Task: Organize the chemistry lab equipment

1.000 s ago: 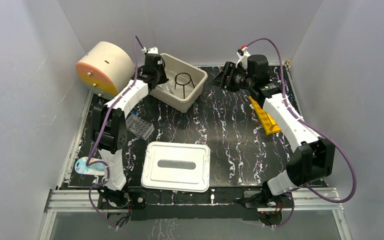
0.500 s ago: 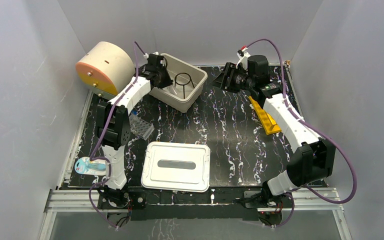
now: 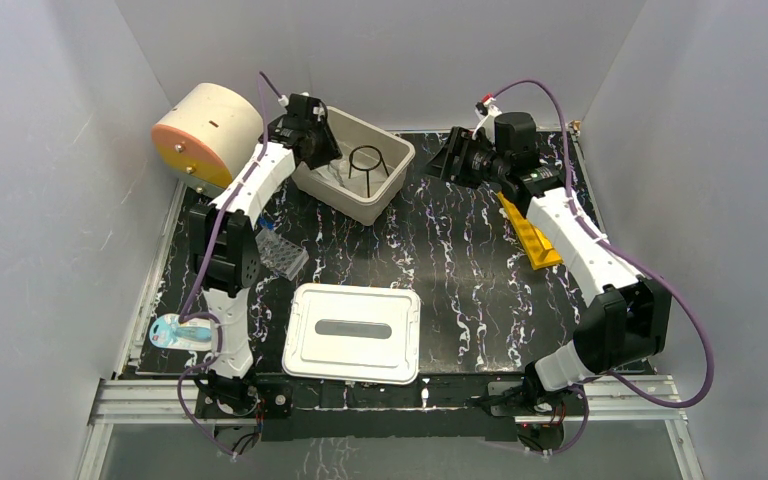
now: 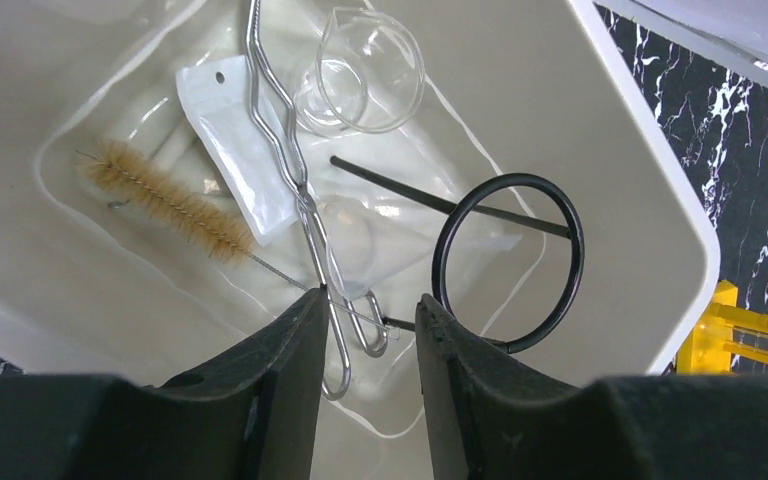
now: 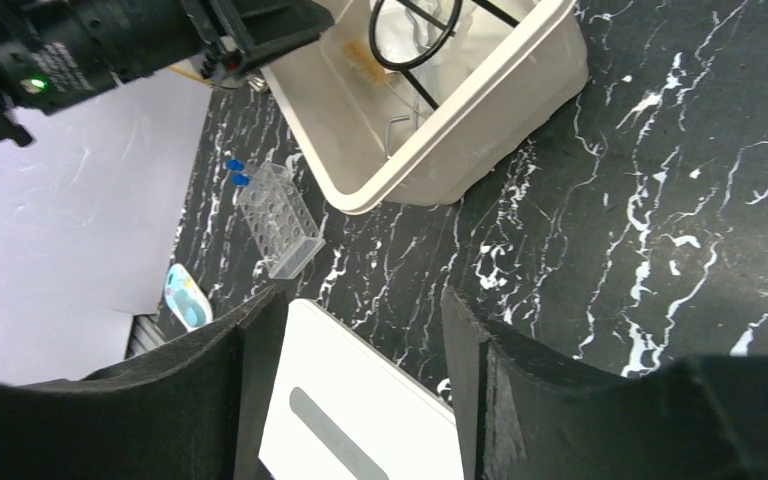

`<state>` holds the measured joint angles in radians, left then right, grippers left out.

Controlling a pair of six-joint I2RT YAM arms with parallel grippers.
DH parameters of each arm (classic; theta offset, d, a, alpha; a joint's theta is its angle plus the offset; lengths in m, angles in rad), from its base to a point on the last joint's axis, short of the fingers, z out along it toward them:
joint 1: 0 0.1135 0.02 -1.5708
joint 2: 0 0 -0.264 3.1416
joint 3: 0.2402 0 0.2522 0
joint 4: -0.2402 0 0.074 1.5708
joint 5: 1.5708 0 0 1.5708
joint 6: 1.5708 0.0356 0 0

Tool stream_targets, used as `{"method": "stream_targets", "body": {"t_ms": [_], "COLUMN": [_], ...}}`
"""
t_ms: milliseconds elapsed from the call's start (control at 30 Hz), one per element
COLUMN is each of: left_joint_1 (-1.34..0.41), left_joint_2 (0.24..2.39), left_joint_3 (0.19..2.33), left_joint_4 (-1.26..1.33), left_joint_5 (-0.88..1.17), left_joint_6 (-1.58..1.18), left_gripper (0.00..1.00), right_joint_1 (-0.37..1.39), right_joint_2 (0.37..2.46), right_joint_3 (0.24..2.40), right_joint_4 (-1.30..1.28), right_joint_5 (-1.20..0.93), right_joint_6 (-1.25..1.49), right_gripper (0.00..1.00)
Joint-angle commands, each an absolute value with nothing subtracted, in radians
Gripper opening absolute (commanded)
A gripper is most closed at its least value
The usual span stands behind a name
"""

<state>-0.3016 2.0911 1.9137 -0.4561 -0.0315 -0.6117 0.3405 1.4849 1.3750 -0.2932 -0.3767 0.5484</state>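
Note:
The right gripper moves back, down and to the left in the top view onto the white lid's far rim next, since bare tabletop beyond leaves finger room.
A cream bin (image 3: 388, 192) stands at the back left. In it lie a black wire ring stand (image 3: 365, 160), metal forceps (image 4: 300, 190), a tan-bristled brush (image 4: 165, 200), a clear beaker (image 4: 370, 70) and a white packet (image 4: 235, 160). The ring stand (image 4: 410, 186) lies right of the forceps. My left gripper (image 3: 312, 140) hovers over the bin's left end, open and empty (image 4: 370, 300), above the forceps' handle loops. A clear tube rack (image 3: 282, 255) with blue-capped vials (image 5: 235, 170) sits on the table left of centre. My right gripper (image 3: 443, 158) is open and empty (image 5: 360, 310), raised right of the bin.
The bin's white lid lies at the front centre. A yellow rack (image 3: 528, 235) lies under the right arm. A big cream cylinder with an orange face (image 3: 205, 130) stands at the back left. A blue and white packet (image 3: 175, 332) lies at the front left edge.
My left gripper has shifted a little back and left over the bin's left end. The right arm has barely moved.

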Motion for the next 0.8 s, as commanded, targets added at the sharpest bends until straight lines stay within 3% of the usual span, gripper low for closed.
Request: {"method": "stream_targets", "body": {"t_ms": [0, 333, 533, 767], "left_joint_1": [-0.296, -0.296, -0.295, -0.291], "left_joint_2": [2.019, 1.728, 1.509, 1.342], "left_joint_3": [1.974, 1.753, 1.522, 1.275], "left_joint_4": [-0.519, -0.558, -0.61, -0.682], "left_joint_5": [-0.033, 0.036, -0.004, -0.071], "left_joint_6": [-0.553, -0.459, -0.478, -0.498], "left_gripper": [0.39, 0.69, 0.95, 0.98], "right_joint_1": [0.337, 0.38, 0.465, 0.623], "right_joint_2": [1.46, 1.452, 1.443, 1.48], "right_joint_3": [1.348, 1.27, 1.231, 1.178], "right_joint_4": [-0.269, -0.28, -0.358, -0.391], "right_joint_5": [-0.334, -0.292, -0.182, -0.054], "right_joint_6": [0.522, 0.496, 0.423, 0.371], "right_gripper": [0.7, 0.72, 0.71, 0.72]}}
